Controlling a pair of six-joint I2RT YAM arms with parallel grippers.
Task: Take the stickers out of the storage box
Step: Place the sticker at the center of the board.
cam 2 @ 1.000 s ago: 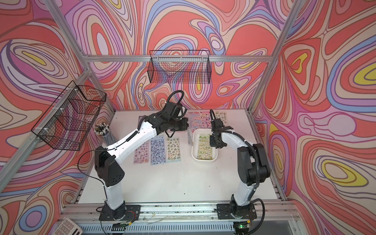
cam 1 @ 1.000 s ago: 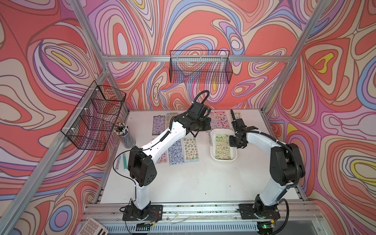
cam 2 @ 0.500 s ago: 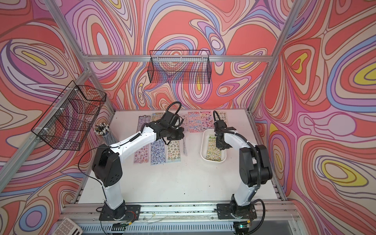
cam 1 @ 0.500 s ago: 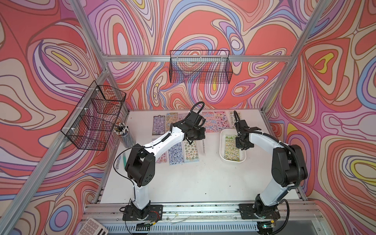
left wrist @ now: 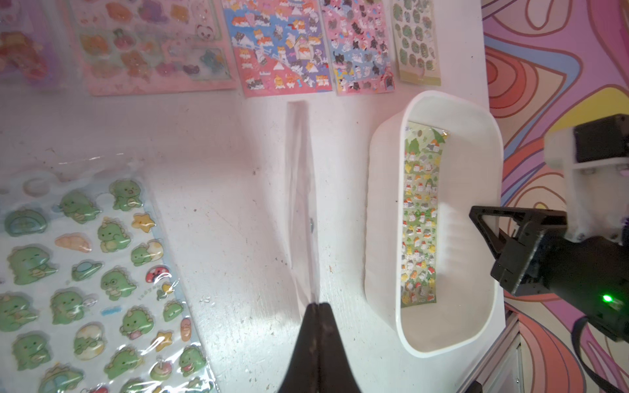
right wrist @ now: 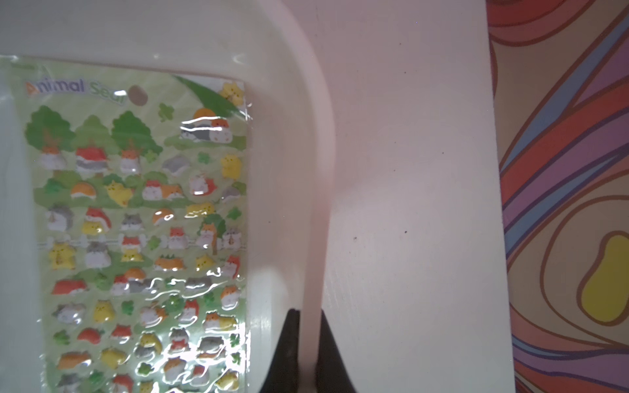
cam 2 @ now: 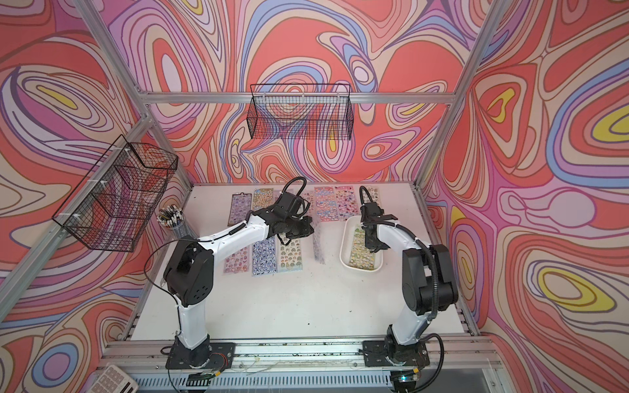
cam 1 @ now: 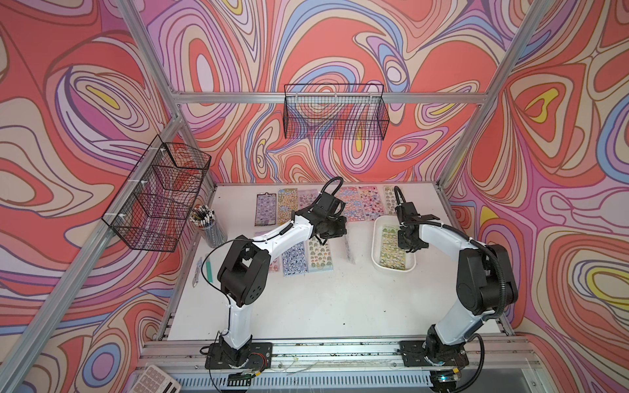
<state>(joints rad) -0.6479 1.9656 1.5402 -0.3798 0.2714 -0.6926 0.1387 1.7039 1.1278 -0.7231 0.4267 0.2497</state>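
Observation:
The tabletop (cam 1: 339,252) (left wrist: 242,252) below is bare beside the green dinosaur sheet. I should next move my left gripper down toward that edge, lay the hanging sheet flat and let go of it.
My left gripper (left wrist: 317,306) is shut on a thin clear-wrapped sheet of stickers (left wrist: 303,204), seen edge-on. In both top views this sheet (cam 1: 349,250) (cam 2: 318,246) hangs from the left gripper (cam 1: 342,234) over the table, between the front row of sheets and the storage box. The white storage box (cam 1: 377,238) (left wrist: 381,211) holds one green-yellow animal sheet (right wrist: 136,221) (cam 1: 391,246). My right gripper (right wrist: 308,316) is shut on the box's side wall (right wrist: 289,170), one finger inside and one outside; in a top view the right gripper (cam 1: 409,249) is at the box's right wall.
Several sticker sheets lie in a back row (cam 1: 350,204) and a front row (cam 1: 320,255) on the white table. A pencil cup (cam 1: 209,226) stands at the left, with pens (cam 1: 204,272) nearer the front. Black wire baskets (cam 1: 160,197) (cam 1: 335,112) hang on the walls.
My left gripper has lowered its sheet towards the table. My right gripper has pulled the box to the right.

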